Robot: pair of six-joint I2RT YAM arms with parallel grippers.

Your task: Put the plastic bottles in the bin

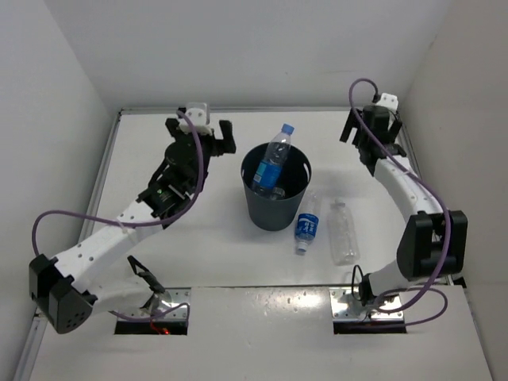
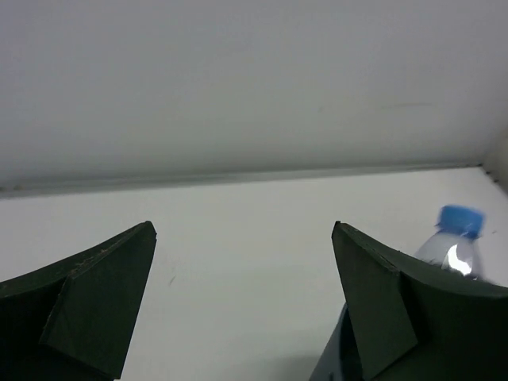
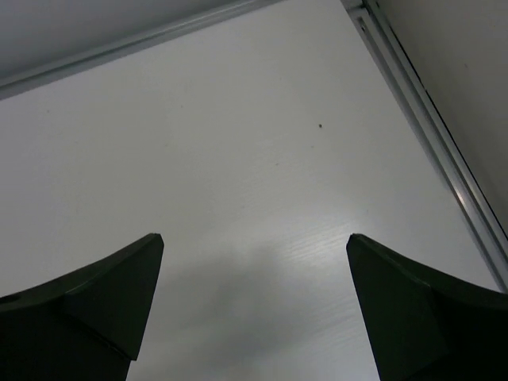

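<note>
Next, my open right gripper moves back and down over the upper part of the plain clear bottle still outside the bin.
The dark grey bin (image 1: 295, 208) stands mid-table. A blue-capped, blue-labelled plastic bottle (image 1: 271, 162) leans inside it, its neck sticking above the rim. Something clear, seemingly a second bottle (image 1: 279, 191), lies low beside it. Two more bottles lie on the table right of the bin: a blue-labelled one (image 1: 306, 226) and a plain clear one (image 1: 343, 232). My left gripper (image 1: 202, 136) hangs open and empty left of the bin. In its wrist view the left gripper (image 2: 244, 230) frames bare table, with the blue-capped bottle (image 2: 459, 238) past the right finger. My right gripper (image 1: 370, 135) is open at the far right, and in its wrist view the right gripper (image 3: 254, 238) holds nothing.
White walls close in the table on the left, back and right. A metal rail (image 3: 444, 167) runs along the right edge close to my right gripper. Both arm bases sit at the near edge, with purple cables looping off them.
</note>
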